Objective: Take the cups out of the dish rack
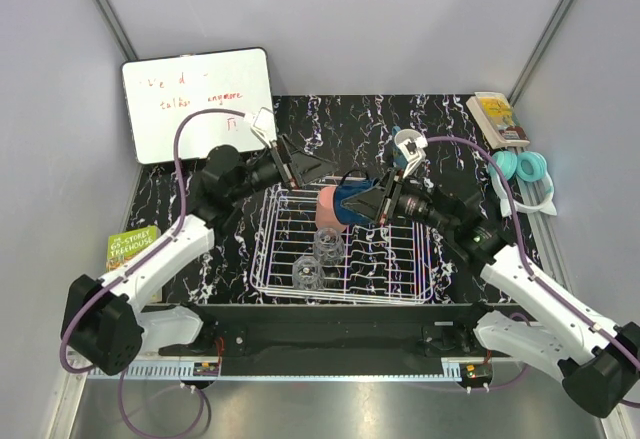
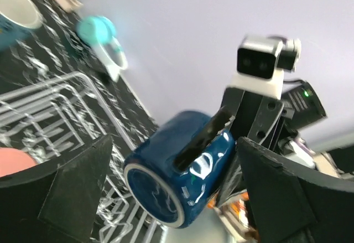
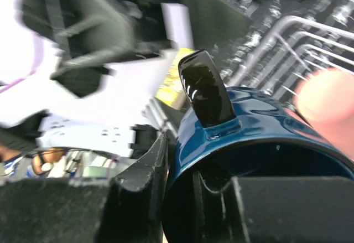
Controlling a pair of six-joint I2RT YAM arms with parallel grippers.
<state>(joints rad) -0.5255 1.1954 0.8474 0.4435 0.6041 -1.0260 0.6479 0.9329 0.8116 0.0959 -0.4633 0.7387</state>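
The right gripper lowers outward next and turns the blue cup (image 1: 351,205) upright to release it. Bare tabletop beside the teal mug lies below and outward of the gripper.
The white wire dish rack (image 1: 400,269) stands mid-table. My right gripper (image 1: 374,202) is shut on the rim of the dark blue cup (image 1: 351,205), one finger inside and one outside, and holds it on its side above the rack's far end. The cup also shows in the right wrist view (image 3: 265,132) and the left wrist view (image 2: 177,171). The salmon-pink tumbler (image 1: 327,209) stands in the rack beside it. Two clear glass cups (image 1: 327,246) (image 1: 308,276) sit in the rack. The teal mug (image 1: 405,147) stands on the table behind the rack. My left gripper (image 1: 312,169) is open and empty, facing the blue cup.
A whiteboard (image 1: 197,101) leans at the back left. A green book (image 1: 132,247) lies at the left edge. Another book (image 1: 497,117) and teal and white headphones (image 1: 522,167) lie at the back right. The two grippers are close together over the rack's far edge.
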